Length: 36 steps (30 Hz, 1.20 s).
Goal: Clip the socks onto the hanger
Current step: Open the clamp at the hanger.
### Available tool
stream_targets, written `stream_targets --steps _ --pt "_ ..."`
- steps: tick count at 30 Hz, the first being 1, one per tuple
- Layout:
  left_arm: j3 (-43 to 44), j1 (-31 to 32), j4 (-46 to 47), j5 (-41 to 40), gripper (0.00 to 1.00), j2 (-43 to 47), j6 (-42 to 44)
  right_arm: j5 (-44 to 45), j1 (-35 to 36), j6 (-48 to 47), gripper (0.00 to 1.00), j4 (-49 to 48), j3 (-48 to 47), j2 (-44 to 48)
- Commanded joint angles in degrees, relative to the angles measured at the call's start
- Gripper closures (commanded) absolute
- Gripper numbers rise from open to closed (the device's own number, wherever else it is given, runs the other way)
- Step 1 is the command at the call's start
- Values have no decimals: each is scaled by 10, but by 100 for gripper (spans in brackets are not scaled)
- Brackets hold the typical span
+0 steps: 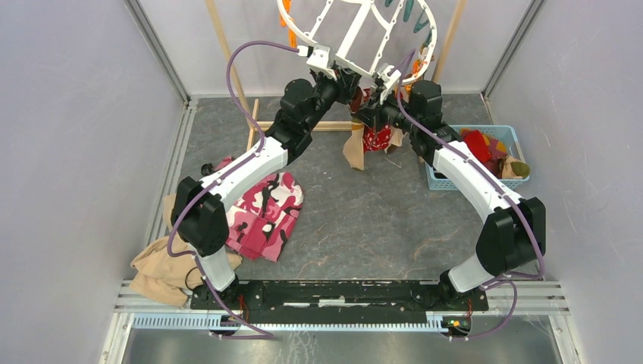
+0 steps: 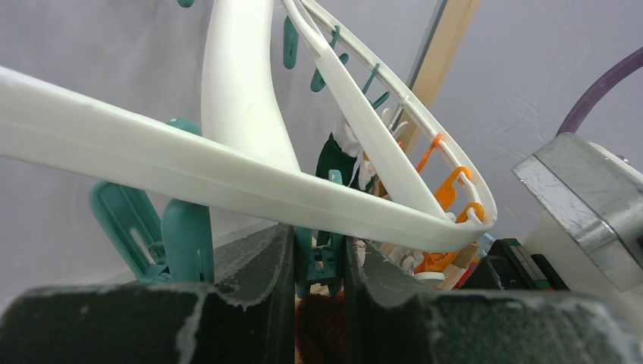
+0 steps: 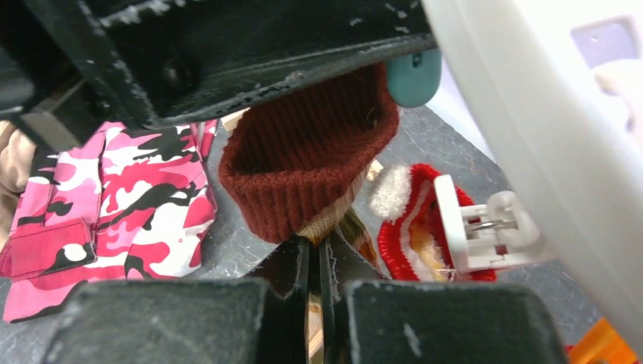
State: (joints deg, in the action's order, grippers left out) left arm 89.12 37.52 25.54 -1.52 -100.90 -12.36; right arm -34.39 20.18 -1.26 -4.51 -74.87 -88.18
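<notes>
My right gripper rises toward the teal clip's tip next and releases the sock's cuff. That clip's tip is above it, to the right in the wrist view.
The white oval hanger hangs at the back, with teal and orange clips. My left gripper is shut on a teal clip under the hanger rim. My right gripper is shut on a tan-striped sock with a maroon cuff; the cuff sits just below the left fingers, close to the teal clip tip. In the top view both grippers meet under the hanger's front edge, where the sock hangs down. A red and white sock hangs from a white clip.
A pink camouflage cloth lies on the grey floor at left, a tan cloth near the left base. A blue basket with more socks stands at right. A wooden pole rack stands behind the hanger.
</notes>
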Motion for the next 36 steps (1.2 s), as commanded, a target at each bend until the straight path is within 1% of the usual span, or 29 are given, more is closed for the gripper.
stream_targets --steps 1,11,20,36 --pt "27 -1 7 4 95 13 -16 31 -1 12 100 8 -38 -7" --pt "33 -1 5 7 95 10 -22 48 -1 0 100 10 -15 8" --pt "32 -1 -1 10 95 14 -22 76 -2 12 100 -1 -11 15" --pt "34 -1 -8 13 95 15 -22 88 -11 29 100 -16 -3 28"
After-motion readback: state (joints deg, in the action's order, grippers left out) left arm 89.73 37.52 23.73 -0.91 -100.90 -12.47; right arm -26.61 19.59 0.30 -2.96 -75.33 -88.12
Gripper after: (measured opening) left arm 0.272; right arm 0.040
